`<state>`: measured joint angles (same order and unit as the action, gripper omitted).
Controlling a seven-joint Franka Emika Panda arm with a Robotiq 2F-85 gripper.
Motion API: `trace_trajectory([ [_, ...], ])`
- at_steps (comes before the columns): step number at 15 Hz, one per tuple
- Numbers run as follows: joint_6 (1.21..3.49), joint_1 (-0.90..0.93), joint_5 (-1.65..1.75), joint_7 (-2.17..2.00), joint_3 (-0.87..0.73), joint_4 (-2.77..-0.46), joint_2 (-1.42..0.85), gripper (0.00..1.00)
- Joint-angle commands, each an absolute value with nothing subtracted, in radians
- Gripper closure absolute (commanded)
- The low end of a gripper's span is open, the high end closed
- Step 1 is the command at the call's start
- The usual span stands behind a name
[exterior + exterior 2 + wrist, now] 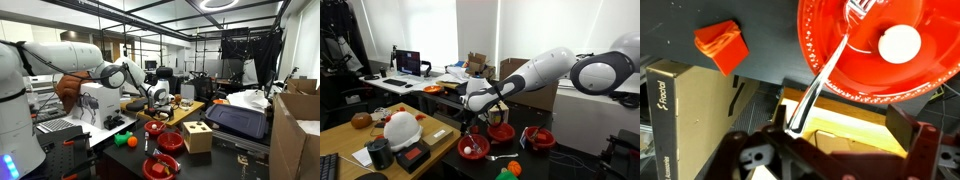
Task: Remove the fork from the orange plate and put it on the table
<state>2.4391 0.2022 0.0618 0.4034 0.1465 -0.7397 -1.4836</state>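
I will move my gripper left in the wrist view and slightly down, as the fork's handle point(803, 112) is below it, off-centre toward that side's finger.
The orange plate point(930, 72) fills the top right of the wrist view and holds a white ball point(900, 42). The fork point(830, 65) lies with its tines on the plate and its handle reaching out over the rim toward me. My gripper point(839, 120) hangs above the handle end with its fingers wide apart. The handle sits close to one finger and is not clamped. In both exterior views the gripper point(470, 118) point(158, 100) hovers over this plate point(472, 148) point(155, 127). The dark table point(770, 50) point(535, 165) lies beneath.
Two similar red-orange dishes point(502, 131) point(540, 140) stand nearby. A wooden cube point(197, 135) point(840, 125) sits beside the plate. A red block point(720, 45) and a cardboard box point(680, 100) lie to one side. An orange ball point(132, 141) and a green toy point(130, 143) rest near the table edge.
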Motion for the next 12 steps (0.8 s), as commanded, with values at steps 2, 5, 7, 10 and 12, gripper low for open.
trace_trajectory([
  [2, 2.522, 0.207, 0.061, 0.370, 0.130, -0.763, -1.484, 0.00],
  [5, 2.552, 0.210, 0.067, 0.361, 0.121, -0.763, -1.486, 0.00],
  [7, 2.566, 0.211, 0.070, 0.350, 0.115, -0.765, -1.487, 0.00],
  [10, 2.586, 0.214, 0.074, 0.346, 0.107, -0.772, -1.487, 0.00],
  [12, 2.603, 0.217, 0.081, 0.331, 0.091, -0.782, -1.487, 0.00],
])
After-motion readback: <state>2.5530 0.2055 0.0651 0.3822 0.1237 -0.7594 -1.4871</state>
